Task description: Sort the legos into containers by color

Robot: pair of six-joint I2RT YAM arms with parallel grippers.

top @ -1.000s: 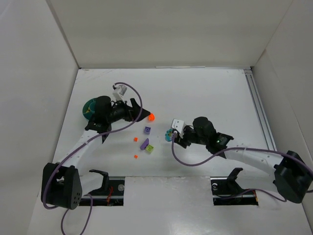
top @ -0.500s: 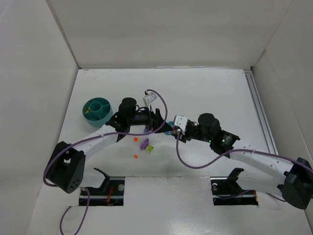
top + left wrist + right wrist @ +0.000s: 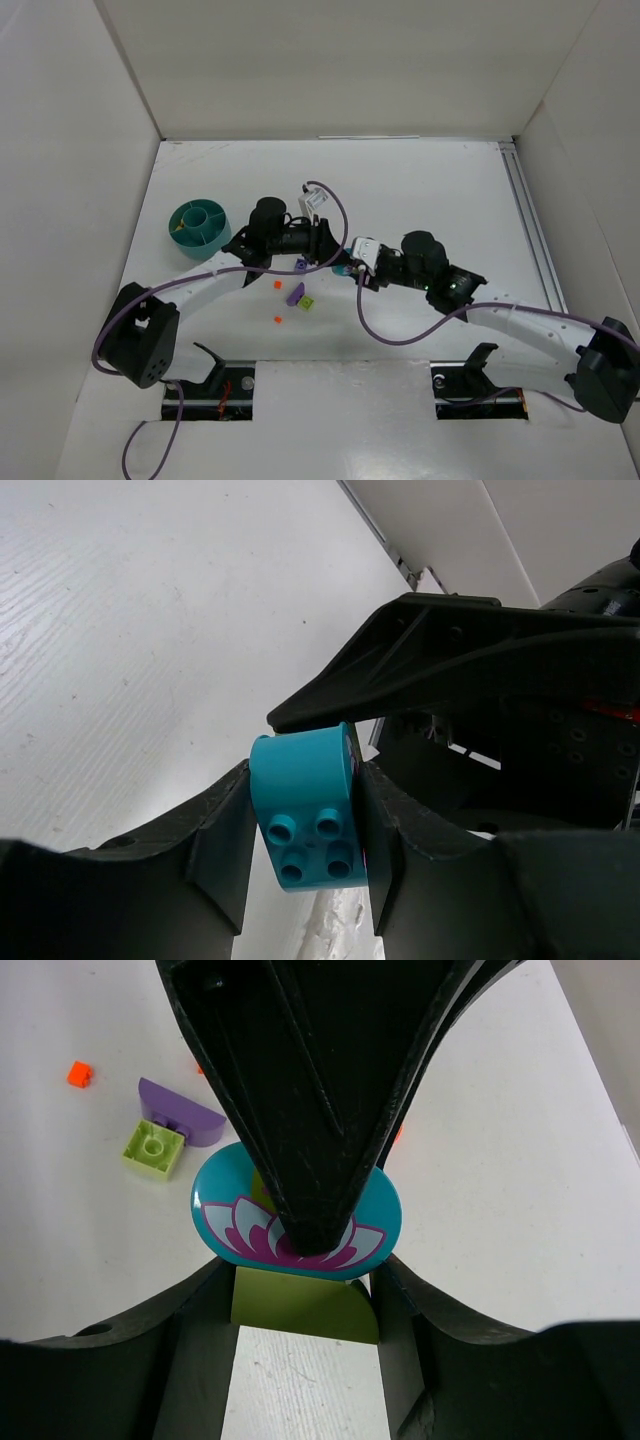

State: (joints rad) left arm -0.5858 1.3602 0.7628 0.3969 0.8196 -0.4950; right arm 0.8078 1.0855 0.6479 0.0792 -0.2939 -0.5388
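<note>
Next, the left gripper swings left in the top view to the teal tub, the only container, and releases over the tub's round middle cup [image 3: 195, 217].
A cyan lego [image 3: 305, 810] with studs sits between my left fingers, and my left gripper [image 3: 305, 825] is shut on its sides. The right wrist view shows the same cyan lego [image 3: 225, 1210], printed with a purple flower, joined to a lime green lego [image 3: 300, 1305]. My right gripper [image 3: 300, 1315] is shut on that lime piece. Both grippers meet nose to nose above the table's middle, left gripper [image 3: 336, 262] against right gripper [image 3: 352, 272]. The teal tub [image 3: 200, 228] stands apart at the left.
Loose legos lie just left of and below the grippers: a small purple brick [image 3: 300, 266], an orange bit [image 3: 277, 285], a purple wedge [image 3: 295, 294], a lime brick [image 3: 308, 301] and another orange bit [image 3: 278, 320]. White walls enclose the table.
My left arm swung right from beside the tub to the right gripper, and its jaws closed from wide open onto the cyan lego. The right arm shifted only slightly.
</note>
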